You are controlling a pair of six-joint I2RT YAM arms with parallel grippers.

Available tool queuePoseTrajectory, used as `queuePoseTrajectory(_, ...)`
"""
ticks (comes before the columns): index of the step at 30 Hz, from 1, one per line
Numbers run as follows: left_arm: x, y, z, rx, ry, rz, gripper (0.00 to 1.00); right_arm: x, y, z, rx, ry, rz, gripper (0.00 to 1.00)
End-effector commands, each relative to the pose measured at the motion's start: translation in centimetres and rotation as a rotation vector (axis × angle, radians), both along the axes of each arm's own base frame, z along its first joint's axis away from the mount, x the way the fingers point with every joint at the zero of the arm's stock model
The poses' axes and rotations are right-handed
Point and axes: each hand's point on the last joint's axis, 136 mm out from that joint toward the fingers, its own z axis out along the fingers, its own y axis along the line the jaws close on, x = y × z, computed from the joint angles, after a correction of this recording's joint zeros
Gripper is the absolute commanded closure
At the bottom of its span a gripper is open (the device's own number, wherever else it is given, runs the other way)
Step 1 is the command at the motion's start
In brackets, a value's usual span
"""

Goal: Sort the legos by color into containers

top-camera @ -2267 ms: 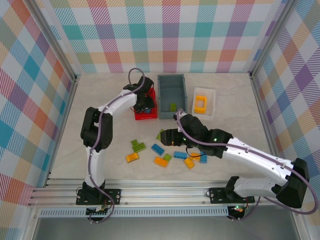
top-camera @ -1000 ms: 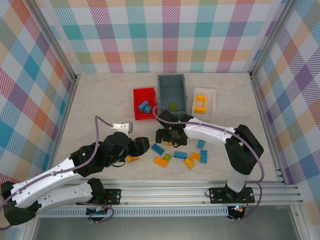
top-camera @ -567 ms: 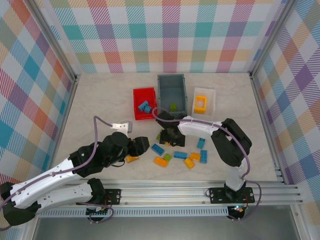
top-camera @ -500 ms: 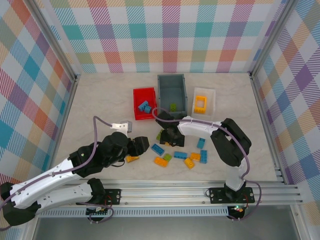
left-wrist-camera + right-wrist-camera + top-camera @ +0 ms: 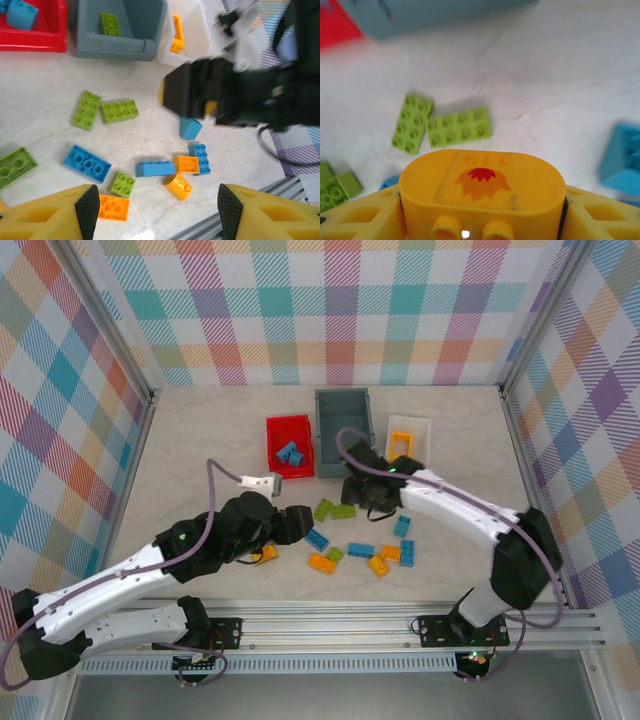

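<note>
The yellow lego goes outward to the white tray next. My right gripper lowers over the orange frame [image 5: 401,447] and releases it, as the frame's color nearly matches.
My right gripper [image 5: 482,220] is shut on a yellow rounded lego [image 5: 482,187] with a flame print. It hangs above two lime green legos [image 5: 459,126] on the table. From above, the right gripper [image 5: 360,492] sits just in front of the grey container [image 5: 345,420]. My left gripper [image 5: 158,209] is open with nothing between its fingers, over loose blue, green and orange legos [image 5: 159,167]. The red container [image 5: 290,465] holds blue legos [image 5: 291,452]. A green lego [image 5: 109,23] lies in the grey one. The white tray [image 5: 420,425] holds the orange frame [image 5: 401,447].
Loose bricks lie scattered in front of the bins, from an orange one to a blue one [image 5: 316,539]. An orange brick [image 5: 265,555] lies under my left arm. Plaid walls enclose the table, and a metal rail [image 5: 330,620] runs along its near edge.
The right gripper has shut on the yellow brick and moved back and to the right, towards the bins. The left arm has moved up and well away from the red container.
</note>
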Motion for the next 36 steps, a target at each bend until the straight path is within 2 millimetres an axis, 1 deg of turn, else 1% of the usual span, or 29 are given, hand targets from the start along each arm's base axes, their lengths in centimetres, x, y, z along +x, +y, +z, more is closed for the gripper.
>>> queuePoseTrajectory(1, 0.5, -3.7, 2.2, -0.06, -0.045, -0.085, 0.34, 2.9, -5.9, 1.0, -0.103, -0.025, -0.055, 0.48)
queuePoseTrajectory(3, 1.1, -5.6, 2.5, -0.072, -0.047, -0.107, 0.35, 5.1, -7.7, 1.4, -0.087, -0.037, -0.084, 0.48)
queuePoseTrajectory(5, 1.8, -7.1, 2.6, -0.077, -0.053, -0.11, 0.35, 7.5, -9.3, 1.5, -0.099, -0.04, -0.107, 0.48)
queuePoseTrajectory(7, 2.3, -8.5, 2.8, -0.083, -0.063, -0.128, 0.35, 9.4, -10.2, 1.1, -0.118, -0.035, -0.119, 0.48)
queuePoseTrajectory(9, 2.7, -9.7, 2.7, -0.074, -0.063, -0.141, 0.35, 11.2, -10.9, 0.1, -0.132, -0.01, -0.137, 0.49)
queuePoseTrajectory(12, 2.9, -10.6, 2.6, -0.062, -0.062, -0.152, 0.35, 13.0, -11.4, -1.4, -0.147, 0.018, -0.158, 0.49)
queuePoseTrajectory(16, 3.0, -10.9, 2.5, -0.056, -0.063, -0.152, 0.36, 14.5, -11.4, -2.9, -0.15, 0.048, -0.18, 0.48)
queuePoseTrajectory(19, 2.9, -10.8, 2.4, -0.054, -0.064, -0.149, 0.36, 15.0, -11.2, -3.9, -0.15, 0.077, -0.191, 0.47)
queuePoseTrajectory(22, 2.8, -10.5, 2.4, -0.051, -0.064, -0.144, 0.36, 15.1, -11.4, -4.7, -0.161, 0.099, -0.211, 0.48)
queuePoseTrajectory(25, 2.7, -10.3, 2.5, -0.053, -0.066, -0.141, 0.35, 15.7, -11.6, -3.9, -0.171, 0.062, -0.217, 0.48)
queuePoseTrajectory(28, 2.6, -10.3, 2.5, -0.05, -0.066, -0.141, 0.36, 16.9, -11.6, -2.6, -0.174, 0.03, -0.218, 0.48)
queuePoseTrajectory(30, 2.7, -10.3, 2.5, -0.049, -0.067, -0.14, 0.36, 17.7, -11.8, -2.3, -0.181, 0.036, -0.224, 0.48)
queuePoseTrajectory(36, 2.7, -10.2, 2.9, -0.05, -0.077, -0.135, 0.36, 19.7, -12.5, -2.8, -0.167, 0.06, -0.259, 0.47)
